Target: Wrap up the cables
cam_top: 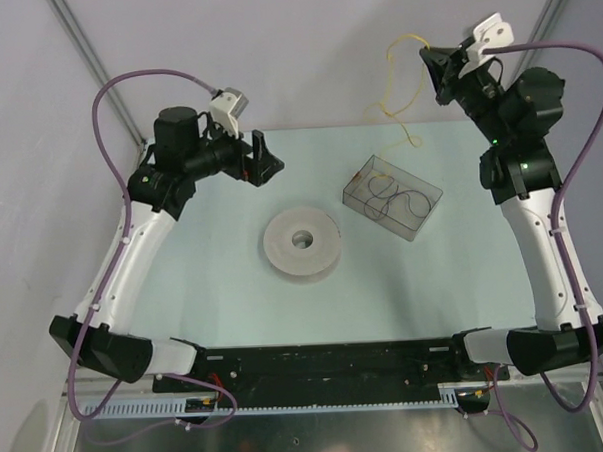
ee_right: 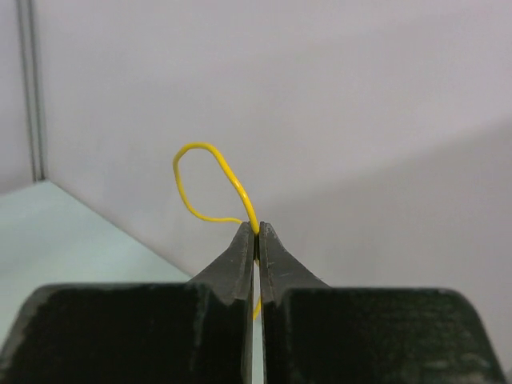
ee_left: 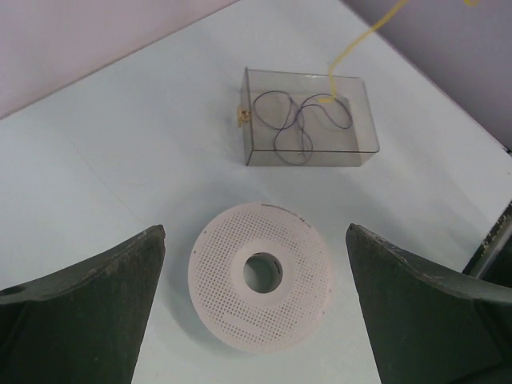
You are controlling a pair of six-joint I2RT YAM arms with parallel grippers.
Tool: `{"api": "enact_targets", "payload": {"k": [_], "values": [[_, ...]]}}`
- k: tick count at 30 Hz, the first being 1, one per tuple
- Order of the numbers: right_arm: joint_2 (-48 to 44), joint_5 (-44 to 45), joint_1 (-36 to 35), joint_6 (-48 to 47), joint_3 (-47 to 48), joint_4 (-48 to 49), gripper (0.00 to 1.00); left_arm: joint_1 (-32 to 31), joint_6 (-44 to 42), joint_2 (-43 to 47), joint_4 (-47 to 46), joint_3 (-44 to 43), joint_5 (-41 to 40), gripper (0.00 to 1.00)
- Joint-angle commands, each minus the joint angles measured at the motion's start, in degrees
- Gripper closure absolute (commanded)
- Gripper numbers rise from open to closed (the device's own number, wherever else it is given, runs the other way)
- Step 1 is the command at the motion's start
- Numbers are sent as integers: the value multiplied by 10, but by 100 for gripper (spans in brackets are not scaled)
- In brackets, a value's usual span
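My left gripper shifts toward the spool's far edge (cam_top: pixel 299 210) (ee_left: pixel 214 226) next and turns its open fingers to the yellow cable, because the cable's loose loop hangs from my right gripper.
A thin yellow cable (cam_top: pixel 393 77) hangs in a loose loop from my right gripper (cam_top: pixel 435 72), raised at the far right, and trails down to a clear plastic box (cam_top: pixel 426 195) on the table. In the right wrist view the right gripper (ee_right: pixel 257 228) is shut on the yellow cable (ee_right: pixel 192 156), which curls above the tips. A dark thin wire (ee_left: pixel 300 120) lies looped inside the box (ee_left: pixel 364 148). A white perforated spool (cam_top: pixel 302 243) lies flat at mid-table. My left gripper (cam_top: pixel 264 158) hovers open left of it; in its wrist view the spool (ee_left: pixel 260 276) sits below the left gripper (ee_left: pixel 254 232), nothing held.
The pale table runs to grey walls at the back, with a metal frame post (cam_top: pixel 94 65) at the far left corner. Thick purple hoses (cam_top: pixel 101 105) loop off both arms. A black rail (cam_top: pixel 328 370) runs along the near edge between the arm bases.
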State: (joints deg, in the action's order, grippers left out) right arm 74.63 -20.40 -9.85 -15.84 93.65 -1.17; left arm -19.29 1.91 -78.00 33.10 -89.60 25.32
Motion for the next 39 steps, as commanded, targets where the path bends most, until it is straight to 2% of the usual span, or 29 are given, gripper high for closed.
{"api": "enact_targets", "payload": {"k": [1, 7, 10, 13, 23, 28, 33, 36, 37, 39], "values": [[8, -41, -12, 51, 76, 18, 100, 3, -26, 33, -34, -8, 84, 1], [7, -133, -26, 99, 113, -16, 100, 2, -48, 53, -47, -3, 150, 1], [3, -183, -35, 131, 106, -32, 100, 3, -29, 62, -53, 6, 163, 1], [-7, -206, -51, 151, 80, -41, 100, 3, 38, 76, -77, 39, 175, 1], [-42, -190, -124, 217, 11, -31, 100, -1, 313, 106, -269, 205, 194, 1], [-48, -158, -174, 215, -4, -33, 100, -13, 371, 98, -310, 229, 154, 0], [-49, -126, -212, 209, -12, -31, 100, -31, 398, 73, -359, 235, 147, 1], [-47, -124, -224, 218, -12, -27, 100, -33, 393, 60, -369, 240, 128, 5], [-47, -123, -227, 221, -11, -26, 100, -33, 389, 55, -370, 241, 122, 9], [-50, -118, -230, 224, -10, -25, 100, -31, 383, 48, -371, 245, 111, 26]]}}
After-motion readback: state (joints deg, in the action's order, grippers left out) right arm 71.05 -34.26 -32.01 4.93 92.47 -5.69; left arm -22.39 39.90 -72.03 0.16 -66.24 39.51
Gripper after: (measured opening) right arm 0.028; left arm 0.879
